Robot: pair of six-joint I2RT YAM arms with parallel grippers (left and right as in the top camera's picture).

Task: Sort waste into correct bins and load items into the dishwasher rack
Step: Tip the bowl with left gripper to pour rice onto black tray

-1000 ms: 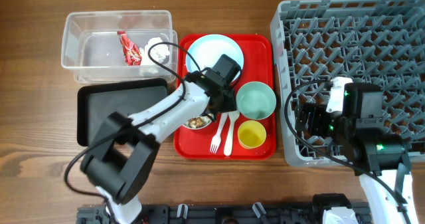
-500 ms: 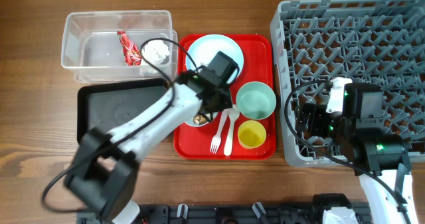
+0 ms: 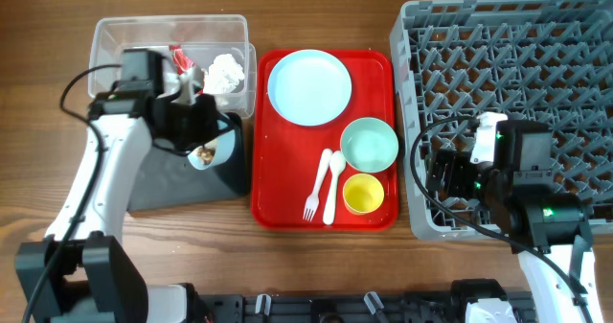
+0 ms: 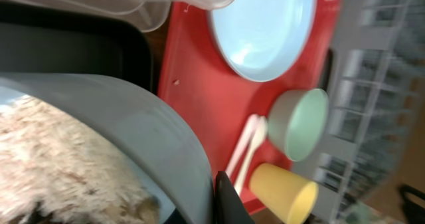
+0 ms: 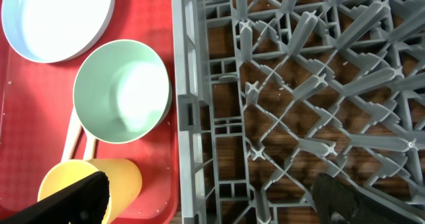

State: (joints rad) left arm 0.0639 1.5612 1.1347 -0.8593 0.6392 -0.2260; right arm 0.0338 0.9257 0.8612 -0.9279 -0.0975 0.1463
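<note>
I should empty the bowl with my left gripper, then move it across and down to the red tray's bare side (image 3: pixel 285 156) (image 4: pixel 204 110), because that side is to the gripper's right in the overhead view.
My left gripper (image 3: pixel 196 136) is shut on the rim of a pale blue bowl (image 3: pixel 206 153) and holds it tilted over the black tray (image 3: pixel 158 184). In the left wrist view the bowl (image 4: pixel 133 124) fills the lower left of the frame with brown-and-white food scraps (image 4: pixel 60 157) inside; one finger (image 4: pixel 227 199) presses its outer wall. The clear tub (image 3: pixel 134 59) holds a white tissue (image 3: pixel 225 72) and a red wrapper (image 3: pixel 184 62). My right gripper (image 5: pixel 212 204) hangs open over the left edge of the grey rack (image 3: pixel 517 55), holding nothing.
The red tray (image 3: pixel 287 198) carries a pale-blue plate (image 3: pixel 308 86), a teal bowl (image 3: pixel 370 144), a yellow cup (image 3: pixel 364 194), a white fork (image 3: pixel 314 196) and a spoon (image 3: pixel 331 184). The rack's wall (image 5: pixel 189 117) stands right beside the tray.
My left gripper shut on the bowl of scraps, lifted it off the red tray and carried it left over the black tray. The right arm has not moved.
</note>
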